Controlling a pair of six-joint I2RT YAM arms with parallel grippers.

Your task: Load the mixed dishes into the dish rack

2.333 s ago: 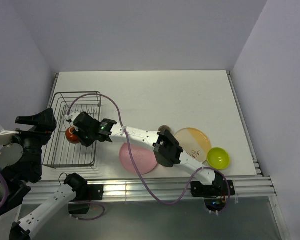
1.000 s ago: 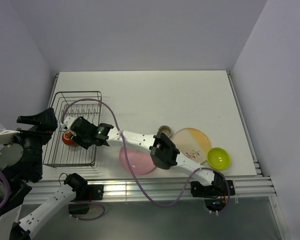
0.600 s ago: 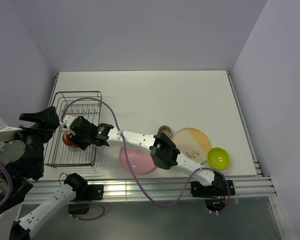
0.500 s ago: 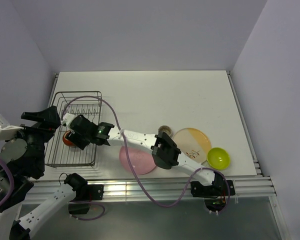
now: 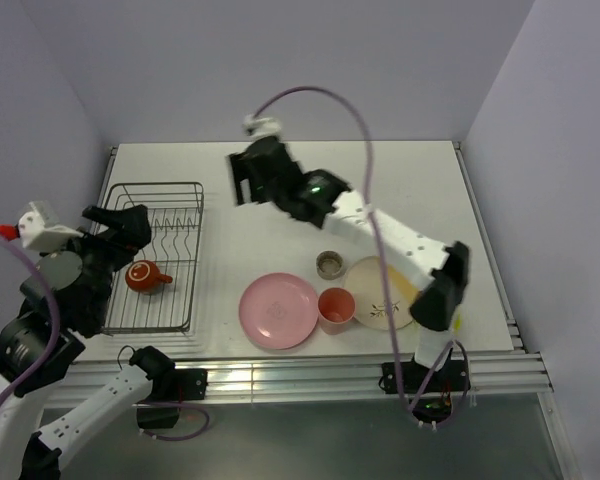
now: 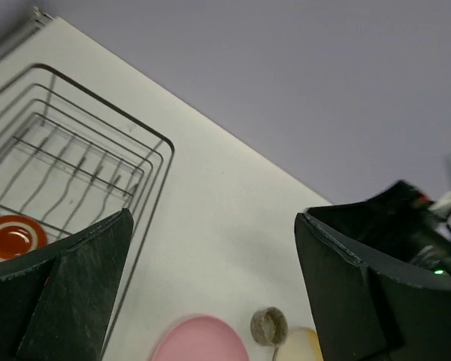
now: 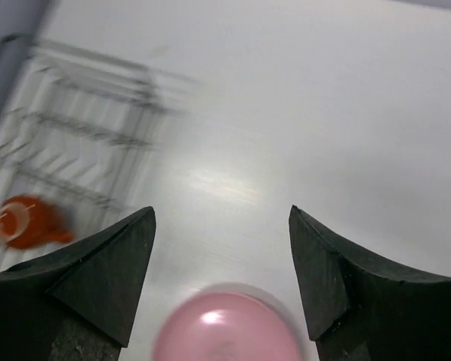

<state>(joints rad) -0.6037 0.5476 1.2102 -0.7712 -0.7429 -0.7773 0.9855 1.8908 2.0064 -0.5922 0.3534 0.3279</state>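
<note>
My right gripper needs to move back and down to the lime-green bowl (image 5: pixel 457 323) next. The bowl is below it, to its right in the top view, and still outside the dish rack (image 5: pixel 161 185).
The dish rack (image 5: pixel 161 185) stands at the table's left, with the dark red-orange mug (image 5: pixel 145 277) lying inside it. On the table lie the pink plate (image 5: pixel 278 310), the salmon-pink cup (image 5: pixel 335 308), the small grey-tan cup (image 5: pixel 329 264) and the cream-and-orange plate (image 5: pixel 385 290). The lime-green bowl is hidden behind my right arm. My right gripper (image 5: pixel 243 183) hangs open and empty, high over the back middle of the table. Open and empty too, my left gripper (image 5: pixel 120 228) hovers over the rack's left side. The left wrist view shows the mug (image 6: pixel 11 237) and most of the rack (image 6: pixel 98 95) at the left, with the pink plate and small grey-tan cup between open fingers.
The right wrist view, blurred, shows the rack (image 7: pixel 90 105), the mug (image 7: pixel 26 218) and the pink plate (image 7: pixel 225 327) below the open right gripper (image 7: pixel 222 212). My right arm (image 5: pixel 400 235) spans the table's right half, with a purple cable (image 5: pixel 310 95) looping overhead. Walls close in three sides.
My right gripper opened, left the mug in the rack and swung up and back toward the table's middle. The salmon-pink cup now shows. My left arm shifted slightly right.
</note>
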